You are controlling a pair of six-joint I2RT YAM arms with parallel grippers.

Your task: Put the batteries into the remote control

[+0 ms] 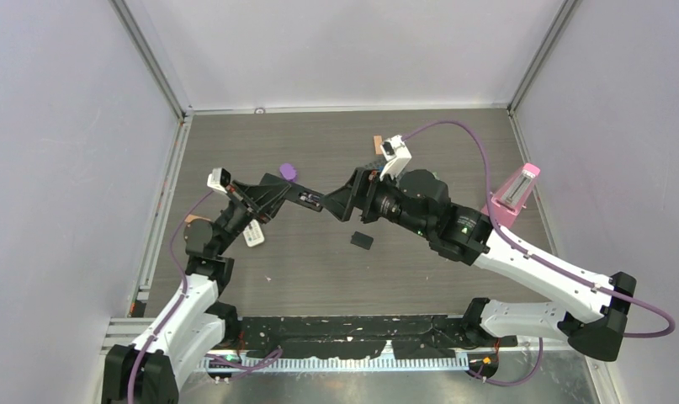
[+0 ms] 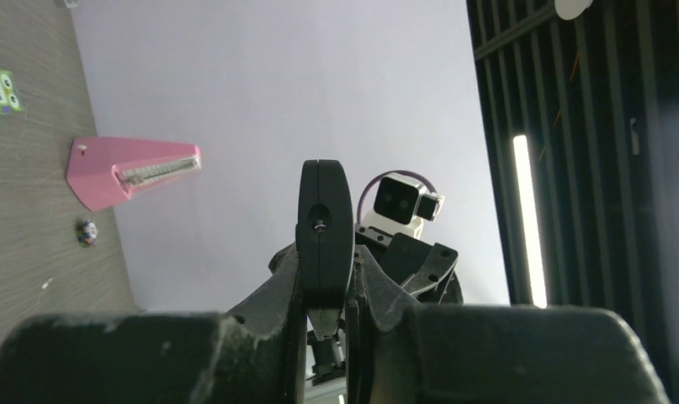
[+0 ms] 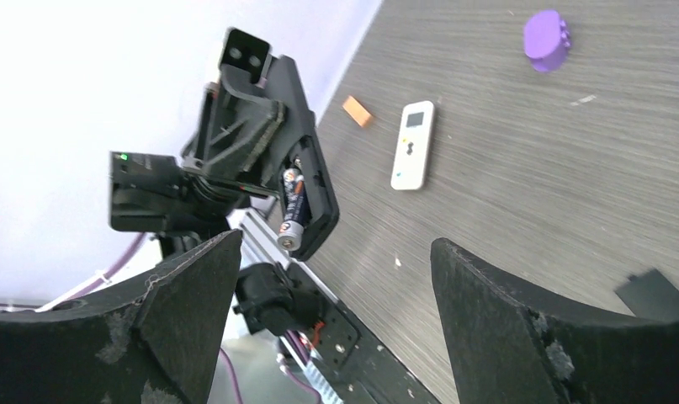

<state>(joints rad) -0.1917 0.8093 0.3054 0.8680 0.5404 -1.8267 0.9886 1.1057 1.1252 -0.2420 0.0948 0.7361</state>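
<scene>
Next, my right gripper moves back, tilts downward, lowers and closes on a battery that has by then fallen onto the tabletop by the small white speck [image 1: 276, 289] [image 3: 415, 289], since that spot lies below and back of it.
My left gripper [image 1: 283, 195] is shut on a black remote control [image 1: 306, 199] and holds it in the air, tilted, above the table. In the left wrist view the remote [image 2: 324, 236] stands end-on between the fingers of my left gripper [image 2: 327, 278]. In the right wrist view the remote [image 3: 312, 189] shows its open compartment, with one dark battery [image 3: 293, 209] with a silvery end lying in it. My right gripper [image 1: 342, 202] is open and empty just right of the remote, and in its own view [image 3: 334, 252] it stands wide apart. No other batteries show.
A black battery cover [image 1: 362, 240] lies on the table under the right wrist. A white remote [image 1: 252, 234], a purple piece [image 1: 288, 172], a small orange block [image 1: 377, 143] and a pink metronome [image 1: 514, 194] are around. Walls enclose the table.
</scene>
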